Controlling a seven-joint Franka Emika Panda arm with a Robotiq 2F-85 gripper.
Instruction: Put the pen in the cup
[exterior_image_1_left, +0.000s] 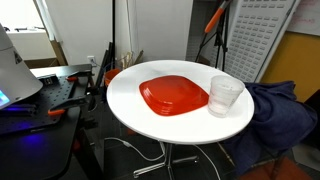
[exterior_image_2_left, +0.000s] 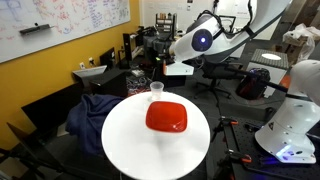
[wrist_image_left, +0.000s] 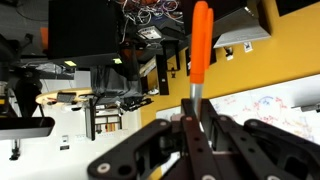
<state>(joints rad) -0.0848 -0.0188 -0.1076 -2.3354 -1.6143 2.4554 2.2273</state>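
Note:
I should next move the pen down and across with my gripper into the clear plastic cup's opening (exterior_image_1_left: 227, 84), the pen's protruding end first, and let go, because the opening is well below my gripper.
The orange pen (wrist_image_left: 200, 45) stands clamped between my gripper's fingers (wrist_image_left: 197, 108) in the wrist view, its length sticking out past the fingertips. In an exterior view the pen (exterior_image_1_left: 214, 18) hangs high above and behind the table, well above the cup. The clear plastic cup (exterior_image_1_left: 225, 95) stands upright on the round white table (exterior_image_1_left: 130, 100), beside the red plate (exterior_image_1_left: 175, 96). The cup also shows in an exterior view (exterior_image_2_left: 156, 90) at the table's far edge. The gripper is shut on the pen.
The white arm (exterior_image_2_left: 200, 40) reaches in from the right of the table in the second exterior view. A blue cloth (exterior_image_1_left: 275, 115) lies draped beside the table. A desk with dark equipment (exterior_image_1_left: 40, 95) stands on one side, and cluttered shelves are nearby.

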